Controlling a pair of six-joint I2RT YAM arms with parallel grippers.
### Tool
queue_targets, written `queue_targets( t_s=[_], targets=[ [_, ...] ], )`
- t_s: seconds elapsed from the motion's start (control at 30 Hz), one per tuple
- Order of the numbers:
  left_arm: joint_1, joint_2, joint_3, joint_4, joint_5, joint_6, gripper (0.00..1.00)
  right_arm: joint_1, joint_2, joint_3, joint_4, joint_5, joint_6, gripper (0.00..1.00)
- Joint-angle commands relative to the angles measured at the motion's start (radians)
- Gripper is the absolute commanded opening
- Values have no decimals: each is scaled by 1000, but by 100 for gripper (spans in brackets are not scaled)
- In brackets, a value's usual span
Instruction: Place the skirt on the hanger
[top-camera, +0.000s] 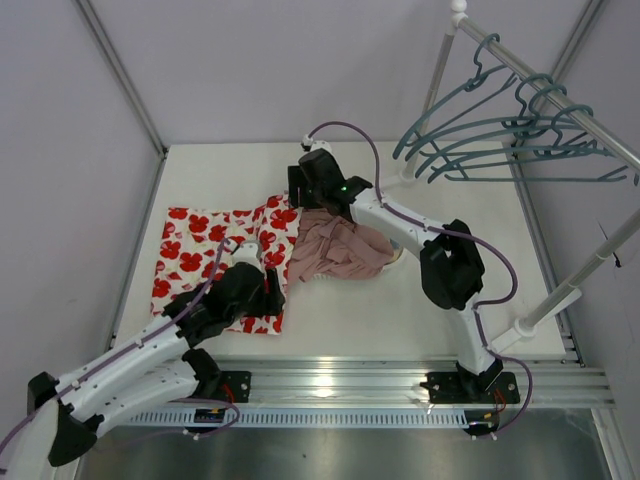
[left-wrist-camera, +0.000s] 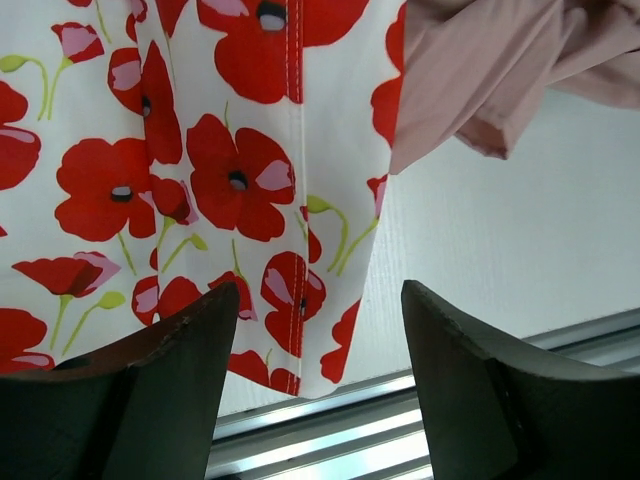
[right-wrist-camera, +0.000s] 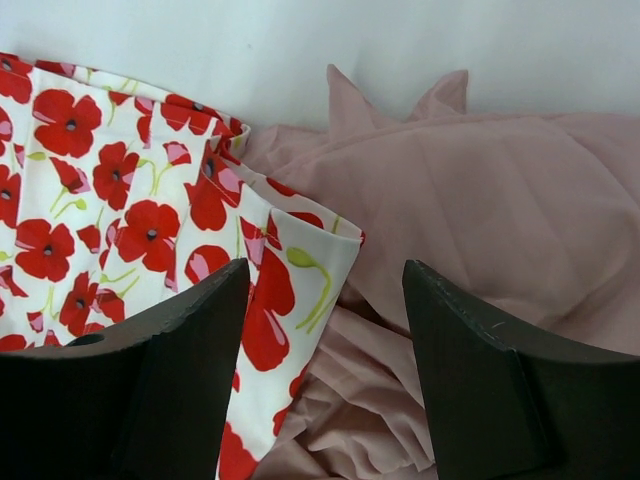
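Note:
I need to move my left gripper down and back next, onto the skirt's near corner (top-camera: 273, 327) (left-wrist-camera: 320, 378) by the metal bar. The corner is between the gripper's open fingers, and I should then close them.
The skirt (top-camera: 205, 250), white with red poppies, lies flat on the left of the table. My left gripper (top-camera: 268, 290) hovers open over its near right corner (left-wrist-camera: 300, 300). My right gripper (top-camera: 298, 205) hovers open over the skirt's far right corner (right-wrist-camera: 300, 270), where it meets the dusty-pink garment (top-camera: 340, 250). Neither gripper holds anything. Several teal-grey hangers (top-camera: 500, 140) hang on the rail at the top right, away from both grippers.
The pink garment (right-wrist-camera: 480, 220) lies crumpled in the table's middle, partly under the skirt's right edge (left-wrist-camera: 480, 70). A white rack with its rail (top-camera: 560, 95) stands at the right. A metal rail (top-camera: 400, 385) runs along the table's near edge.

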Motion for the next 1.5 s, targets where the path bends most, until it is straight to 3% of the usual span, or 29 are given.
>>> queue_targets(
  t_s=[0.0,0.37,0.77,0.87,0.97,1.0,1.1,1.3,1.47],
  targets=[
    [-37,36,-3,29,-93,-49,72,-5,11,49,15,-2,6,68],
    [-157,135,3,0,-153,-89,74,-7,16,48,47,-28,26,58],
    [-197,191,-24,-56,-210,-184,69,-7,21,46,53,-36,29,44],
    [-197,182,-64,-6,-182,-190,58,-7,22,49,55,-36,30,38],
    [-197,167,-86,27,-172,-196,30,-7,22,52,58,-36,32,32],
    [-197,150,-87,32,-176,-201,16,-7,19,52,61,-42,33,28],
    [-195,106,-74,-17,-219,-215,1,-4,13,62,70,-57,39,17],
    [-140,84,108,-177,-248,-120,0,25,40,129,114,-82,44,1],
    [-36,66,160,-215,-196,-44,0,54,103,250,85,-86,52,0]
  ],
)
